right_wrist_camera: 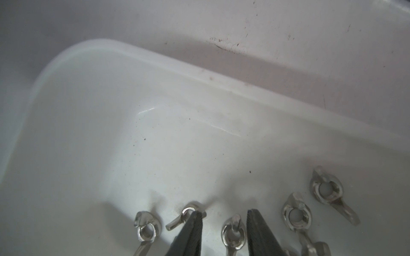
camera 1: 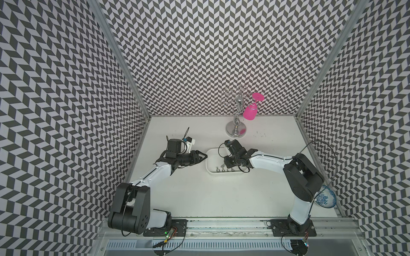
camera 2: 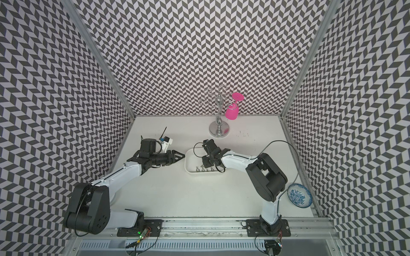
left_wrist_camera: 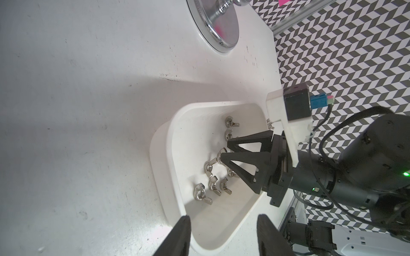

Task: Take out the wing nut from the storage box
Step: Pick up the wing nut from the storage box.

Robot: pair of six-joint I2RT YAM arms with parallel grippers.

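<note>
My right gripper should next lower its fingers a little around the small wing nut [right_wrist_camera: 234, 233] and close them, as the wing nut is below it, already between its open fingers.
The storage box [camera 1: 210, 169] is a shallow white tray in mid-table, seen in both top views, with several silver wing nuts [camera 1: 221, 170] lying along its near side. My right gripper [right_wrist_camera: 223, 212] reaches down into the box and is open. One wing nut [right_wrist_camera: 233, 235] lies flat between its fingers [right_wrist_camera: 193, 230], close to one finger and apart from the other. My left gripper [left_wrist_camera: 224, 218] is open at the box's left end [camera 2: 186, 158]. The box rim [left_wrist_camera: 168, 137] runs between its fingertips; contact is unclear.
A chrome glass stand [camera 1: 236, 130] with a pink glass [camera 1: 249, 112] hanging on it rises behind the box. A blue-patterned bowl [camera 2: 299, 196] sits at the right front by the right arm's base. Patterned walls close in three sides.
</note>
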